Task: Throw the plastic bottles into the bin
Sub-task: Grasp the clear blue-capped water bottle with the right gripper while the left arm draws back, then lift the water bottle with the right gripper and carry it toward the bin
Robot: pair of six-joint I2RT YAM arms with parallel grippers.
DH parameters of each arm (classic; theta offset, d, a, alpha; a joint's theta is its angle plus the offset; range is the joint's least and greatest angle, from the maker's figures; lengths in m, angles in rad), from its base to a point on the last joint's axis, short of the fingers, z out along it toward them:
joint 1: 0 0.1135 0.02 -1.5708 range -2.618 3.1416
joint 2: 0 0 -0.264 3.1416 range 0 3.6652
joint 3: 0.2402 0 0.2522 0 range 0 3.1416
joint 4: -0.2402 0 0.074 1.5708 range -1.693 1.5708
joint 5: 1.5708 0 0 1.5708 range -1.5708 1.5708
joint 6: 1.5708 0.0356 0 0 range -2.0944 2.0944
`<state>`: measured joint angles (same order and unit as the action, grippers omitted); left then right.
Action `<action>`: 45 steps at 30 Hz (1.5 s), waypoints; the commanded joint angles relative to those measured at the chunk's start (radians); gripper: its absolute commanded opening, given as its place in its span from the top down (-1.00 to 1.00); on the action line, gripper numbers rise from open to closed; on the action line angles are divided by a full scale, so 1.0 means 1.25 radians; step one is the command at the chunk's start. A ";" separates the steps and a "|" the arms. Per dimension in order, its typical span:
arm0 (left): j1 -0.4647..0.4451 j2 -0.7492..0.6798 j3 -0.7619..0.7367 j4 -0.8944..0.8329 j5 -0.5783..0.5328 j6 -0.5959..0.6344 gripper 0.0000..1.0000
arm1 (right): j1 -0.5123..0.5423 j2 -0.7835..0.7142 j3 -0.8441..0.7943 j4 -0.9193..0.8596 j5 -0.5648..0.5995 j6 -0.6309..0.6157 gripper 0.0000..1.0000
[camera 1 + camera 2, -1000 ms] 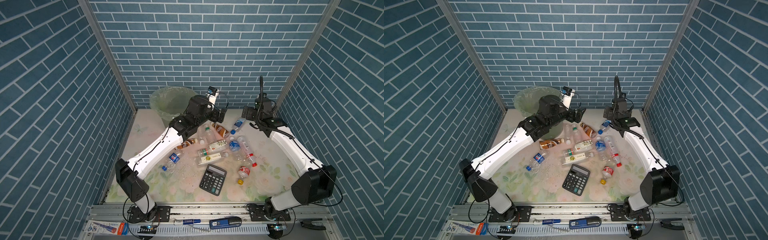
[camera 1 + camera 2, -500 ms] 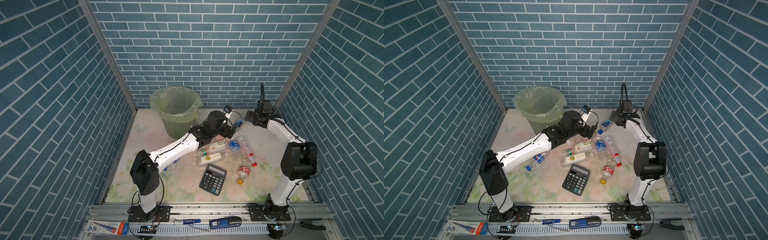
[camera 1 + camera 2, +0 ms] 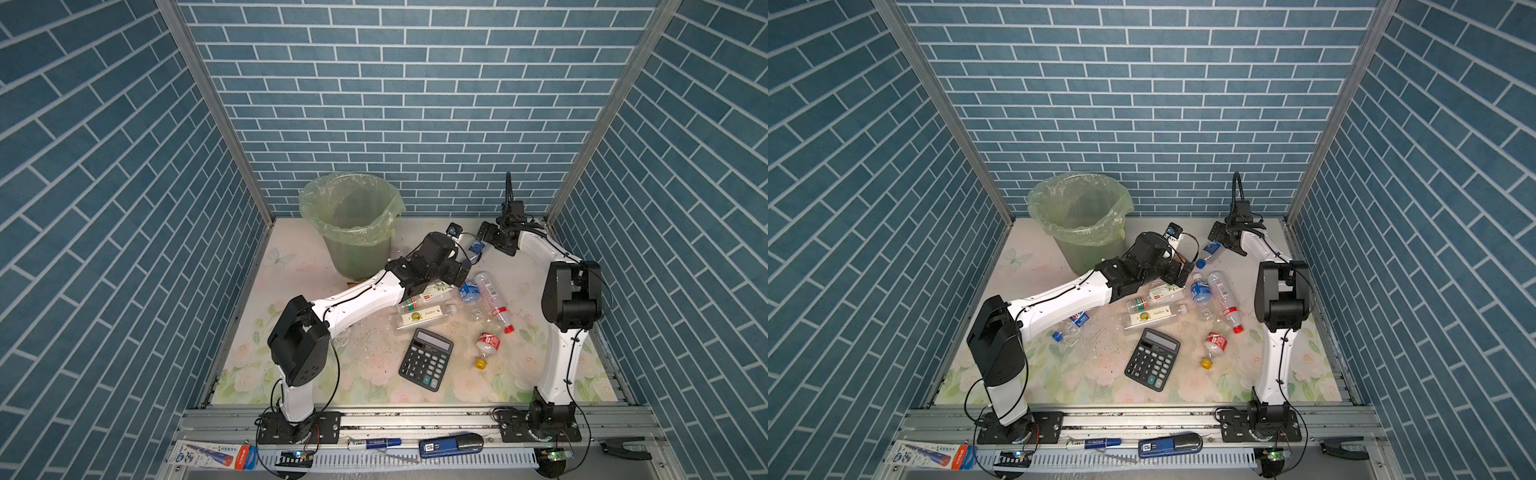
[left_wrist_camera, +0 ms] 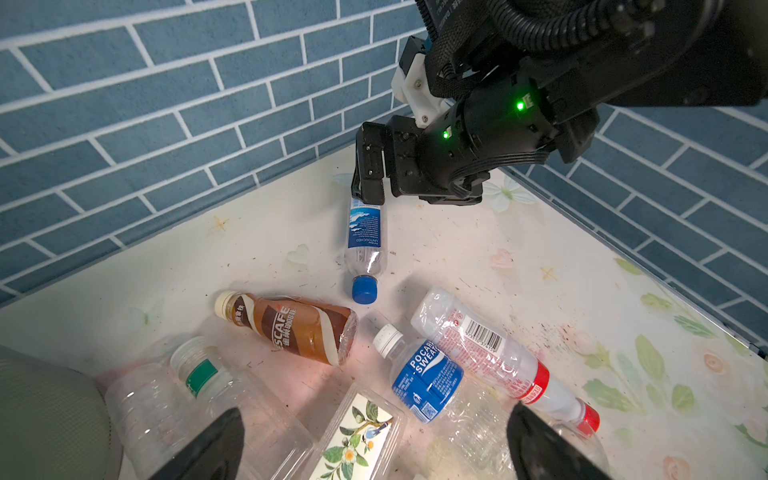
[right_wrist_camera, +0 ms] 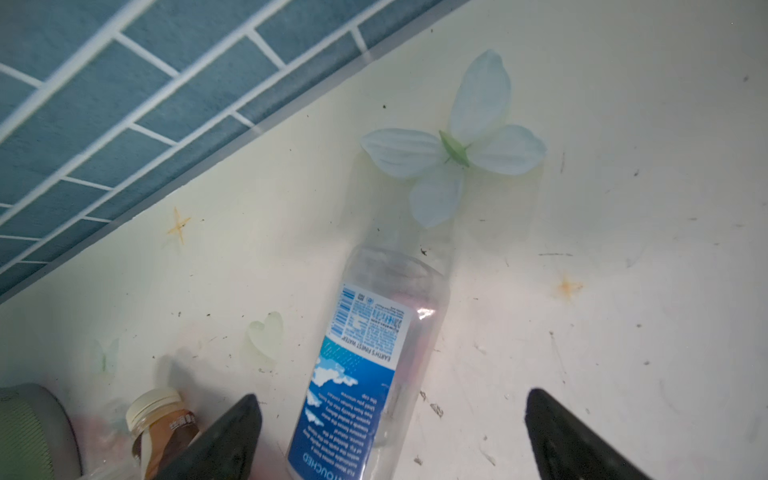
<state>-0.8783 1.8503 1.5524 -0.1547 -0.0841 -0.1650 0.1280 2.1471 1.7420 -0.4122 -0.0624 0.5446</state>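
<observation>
I need to lower the open fingers of my right gripper next, toward the bin and around its label (image 3: 1212,248) (image 5: 352,388), because the blue-labelled bottle is below, that way and nearer one finger.
The bin (image 3: 357,253) stands at the back left, grey with a pale green bag. Several plastic bottles lie mid-table. My left gripper (image 4: 374,419) hangs open and empty over a flower-labelled bottle (image 4: 357,436) and a Pocari bottle (image 4: 424,374). Beside them lie a brown bottle (image 4: 299,328) and a red-labelled bottle (image 4: 490,349). At the back, my right gripper (image 5: 392,399) is open, low over a blue-labelled bottle (image 5: 365,357) that lies between its fingers. In both top views these grippers, left (image 3: 459,274) and right (image 3: 484,237), sit close together.
A black calculator (image 3: 426,359) lies toward the front. A red-labelled bottle with a yellow cap (image 3: 487,345) is to its right. Another bottle (image 3: 1073,322) lies under my left arm. The back wall is close behind my right gripper.
My left gripper has come down and rightward from beside the bin to just over the bottle pile. My right arm has come down, its gripper moving back over the blue-labelled bottle.
</observation>
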 commanded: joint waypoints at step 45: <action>-0.002 -0.004 0.009 -0.111 0.017 -0.007 -0.99 | 0.028 0.226 0.246 -0.067 -0.043 0.033 0.17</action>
<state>-0.8795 1.8286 1.5269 -0.2478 -0.0765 -0.1661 0.1635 2.4020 1.9919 -0.4786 -0.0910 0.5552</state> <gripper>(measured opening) 0.994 0.497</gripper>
